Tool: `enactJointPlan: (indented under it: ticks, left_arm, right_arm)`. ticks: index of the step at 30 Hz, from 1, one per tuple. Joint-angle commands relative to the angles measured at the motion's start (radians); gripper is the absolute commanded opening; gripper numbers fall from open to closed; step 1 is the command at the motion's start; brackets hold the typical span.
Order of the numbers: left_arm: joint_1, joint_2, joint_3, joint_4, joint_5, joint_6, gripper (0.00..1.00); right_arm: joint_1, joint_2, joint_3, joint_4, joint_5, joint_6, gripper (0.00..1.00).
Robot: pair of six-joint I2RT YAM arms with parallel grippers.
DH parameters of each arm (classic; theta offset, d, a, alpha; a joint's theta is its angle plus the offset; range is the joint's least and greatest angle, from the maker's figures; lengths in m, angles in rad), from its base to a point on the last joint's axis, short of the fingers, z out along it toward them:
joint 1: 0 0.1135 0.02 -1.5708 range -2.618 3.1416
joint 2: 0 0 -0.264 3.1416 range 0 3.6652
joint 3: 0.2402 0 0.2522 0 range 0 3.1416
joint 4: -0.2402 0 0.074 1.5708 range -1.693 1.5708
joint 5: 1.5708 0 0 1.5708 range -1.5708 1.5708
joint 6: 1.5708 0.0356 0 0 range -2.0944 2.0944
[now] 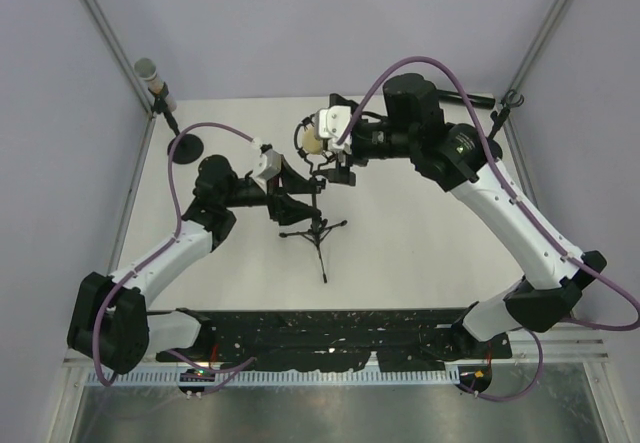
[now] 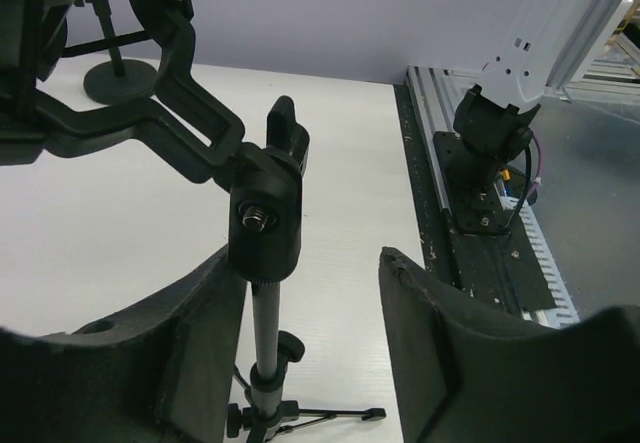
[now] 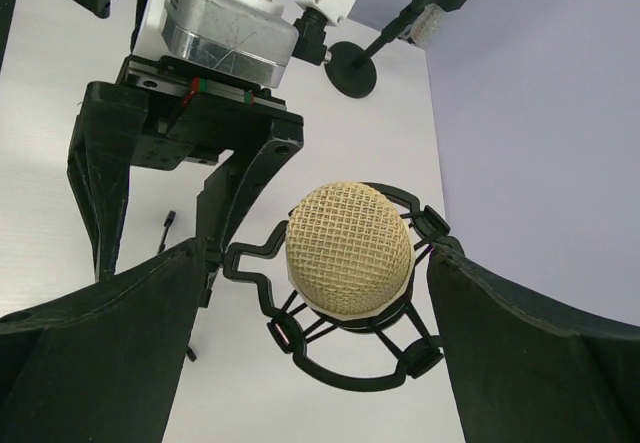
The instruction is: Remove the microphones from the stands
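My fingers are off-centre around the mesh head (image 1: 312, 141) (image 3: 348, 248). My right gripper needs to move a little closer to the head, to the right in its wrist view, and close.
The microphone (image 1: 312, 141) has a cream mesh head and sits in a black shock mount (image 3: 340, 353) on a small tripod stand (image 1: 318, 228). My right gripper (image 1: 326, 145) is open, with one finger on each side of the mesh head (image 3: 348, 248) and the mount ring. The right finger is at the ring's edge. My left gripper (image 1: 298, 189) is open around the stand below the mount. In the left wrist view the grey pole (image 2: 265, 328) runs beside the left finger (image 2: 190, 343), and the right finger is well apart from it.
A second microphone (image 1: 150, 75) on a round-base stand (image 1: 186, 147) stands at the back left, by the wall frame. A black clamp stand (image 1: 480, 98) is at the back right. The black mounting plate (image 1: 330, 328) runs along the near edge.
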Motion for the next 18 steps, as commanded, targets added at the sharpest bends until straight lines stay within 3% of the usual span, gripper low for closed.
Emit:
enactJointPlan:
  ticks: [1,6,18]
  left_arm:
    - [-0.004,0.002,0.016,0.049,0.024,-0.041,0.55]
    - [-0.005,0.016,0.015,0.118,0.018,-0.113,0.4]
    - [-0.008,0.03,-0.007,0.147,-0.074,-0.161,0.29]
  right_arm:
    - [0.007,0.006,0.005,0.075,0.056,0.054,0.95]
    - [0.008,0.014,-0.049,0.156,0.098,0.104,1.0]
    - [0.007,-0.026,-0.107,0.2,0.121,0.133,0.72]
